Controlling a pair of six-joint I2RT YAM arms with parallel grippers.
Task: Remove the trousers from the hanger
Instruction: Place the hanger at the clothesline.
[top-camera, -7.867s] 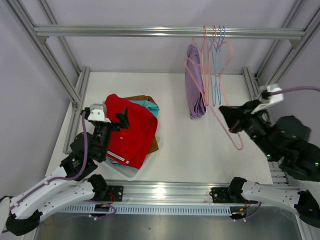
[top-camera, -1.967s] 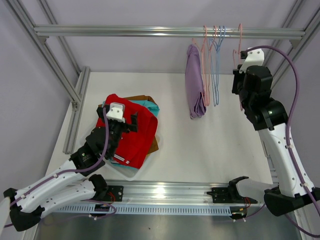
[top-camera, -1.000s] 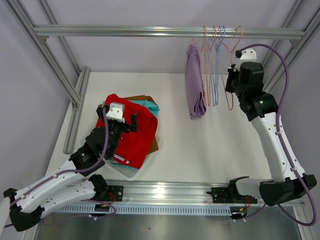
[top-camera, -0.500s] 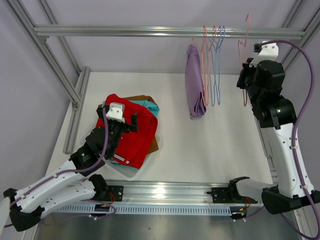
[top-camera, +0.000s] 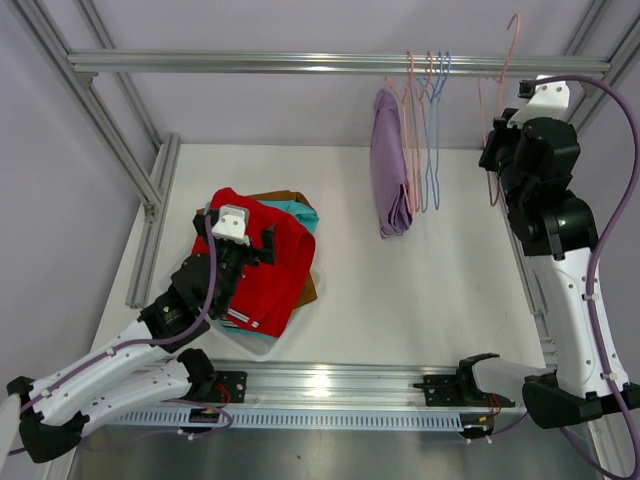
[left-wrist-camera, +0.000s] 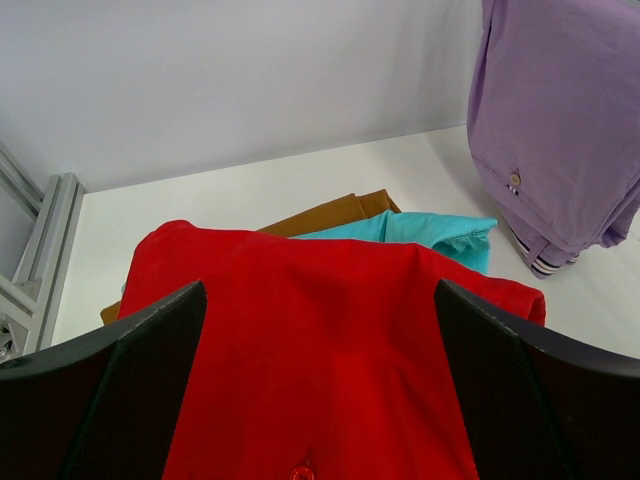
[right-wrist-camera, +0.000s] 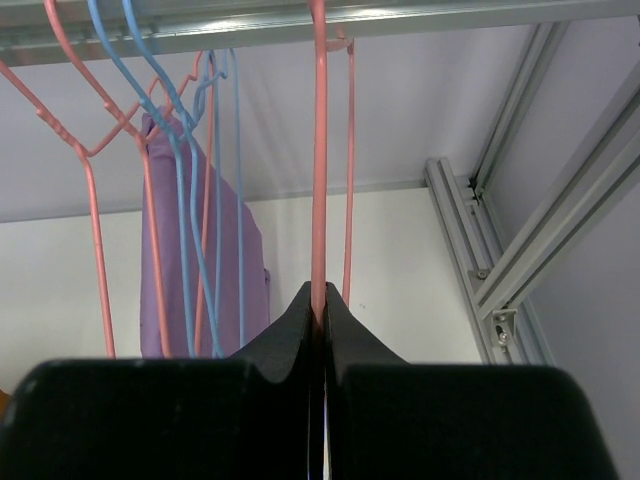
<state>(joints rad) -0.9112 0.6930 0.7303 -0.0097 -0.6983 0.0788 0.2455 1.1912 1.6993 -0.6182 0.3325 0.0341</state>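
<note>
I should move my right gripper to the left in the top view and down and release its hanger's hook on the bar (top-camera: 300, 63) beside the blue hangers, as its hanger is empty.
The lilac trousers (top-camera: 390, 165) hang folded over a pink hanger on the top rail (top-camera: 300, 63); they also show in the left wrist view (left-wrist-camera: 560, 130) and the right wrist view (right-wrist-camera: 165, 260). Red trousers (top-camera: 265, 265) top a pile on the table, with teal (top-camera: 300, 212) and brown (top-camera: 285, 197) ones under them; yellow ones are hidden. My left gripper (top-camera: 255, 240) is open just above the red trousers (left-wrist-camera: 320, 350). My right gripper (top-camera: 493, 160) is shut on an empty pink hanger (top-camera: 497, 110), its wire (right-wrist-camera: 320, 150) upright between the fingers, hook up by the rail.
Empty pink and blue hangers (top-camera: 428, 130) hang on the rail between the lilac trousers and my right gripper. Aluminium frame posts (top-camera: 560, 110) stand close on the right and others on the left (top-camera: 110, 130). The white table (top-camera: 400, 290) lies below.
My right gripper has carried the empty pink hanger away from the other hangers, to the right and upward along the rail. The left arm and the pile have not moved.
</note>
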